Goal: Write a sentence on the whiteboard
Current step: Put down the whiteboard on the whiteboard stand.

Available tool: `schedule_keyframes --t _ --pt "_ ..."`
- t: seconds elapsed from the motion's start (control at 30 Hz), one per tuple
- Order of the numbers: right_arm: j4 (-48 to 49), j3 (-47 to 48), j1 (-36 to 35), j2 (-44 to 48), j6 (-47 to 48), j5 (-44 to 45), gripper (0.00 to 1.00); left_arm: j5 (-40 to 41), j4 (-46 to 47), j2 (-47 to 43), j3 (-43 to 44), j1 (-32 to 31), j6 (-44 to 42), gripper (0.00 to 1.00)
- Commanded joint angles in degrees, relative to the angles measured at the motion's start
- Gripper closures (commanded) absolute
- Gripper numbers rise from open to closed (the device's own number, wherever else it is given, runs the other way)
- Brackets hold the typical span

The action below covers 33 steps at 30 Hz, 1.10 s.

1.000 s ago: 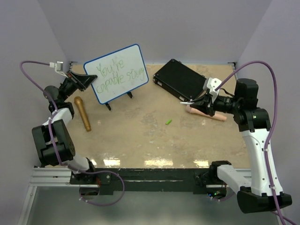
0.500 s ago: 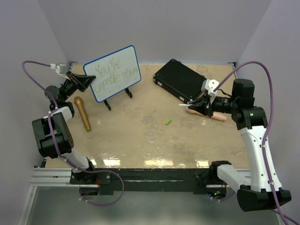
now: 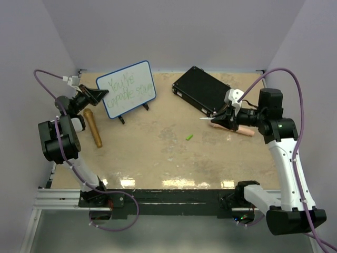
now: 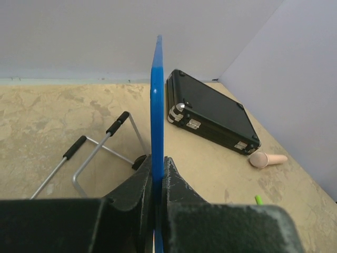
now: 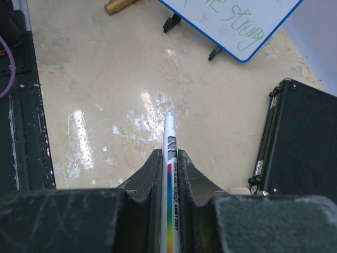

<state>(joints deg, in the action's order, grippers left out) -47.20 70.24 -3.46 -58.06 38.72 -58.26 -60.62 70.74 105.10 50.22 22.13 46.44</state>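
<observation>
I should lower my left gripper before the lower edge of the written board can rest on the black feet of its wire stand.
The whiteboard, white with a thin blue rim, is held tilted at the back left above its black-footed wire stand. The sentence runs across it in two lines of green handwriting. My left gripper is shut on the board's left edge; in the left wrist view that blue rim rises edge-on between the jaws. My right gripper is shut on a white whiteboard marker whose tip points left over the table. The board's lower corner shows in the right wrist view.
A black rectangular case lies at the back right. A pink microphone rests under the right gripper. A gold microphone lies at the left. A small green cap sits mid-table. The walls close in on three sides.
The left gripper has lowered the whiteboard, with a small shift sideways. The right gripper with the marker has sunk slightly.
</observation>
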Motion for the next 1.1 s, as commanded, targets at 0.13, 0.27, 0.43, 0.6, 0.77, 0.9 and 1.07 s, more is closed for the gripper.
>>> schedule_keyframes --t 0.13,0.27,0.43,0.6,0.77,0.9,1.07 --pt "0.88 -0.45 0.12 -0.65 1.01 -1.15 1.0 -0.46 27.86 4.41 4.36 2.21 -0.73 1.0" --pt "0.79 -0.36 0.12 -1.26 1.18 -1.33 1.0 -1.34 32.87 6.87 4.19 2.65 -0.47 1.0" --pt "0.62 -0.63 0.21 -1.53 1.53 -0.98 1.0 -2.92 37.88 9.94 5.42 2.66 -1.25 1.0" --pt "0.18 -0.54 0.04 -1.97 2.15 -1.07 1.0 -4.59 37.89 11.09 5.68 2.92 -5.21 0.94" --pt "-0.87 -0.19 0.21 -2.67 2.68 -1.15 1.0 -5.38 37.54 12.67 8.14 3.8 -6.18 0.92" --pt "-1.31 0.16 0.21 -3.2 3.03 -1.15 1.0 -6.35 37.37 13.73 9.72 4.24 -7.06 0.91" --pt "-2.54 1.04 0.13 -4.25 3.91 -1.07 1.0 -7.23 37.8 16.1 10.17 4.59 -7.85 0.91"
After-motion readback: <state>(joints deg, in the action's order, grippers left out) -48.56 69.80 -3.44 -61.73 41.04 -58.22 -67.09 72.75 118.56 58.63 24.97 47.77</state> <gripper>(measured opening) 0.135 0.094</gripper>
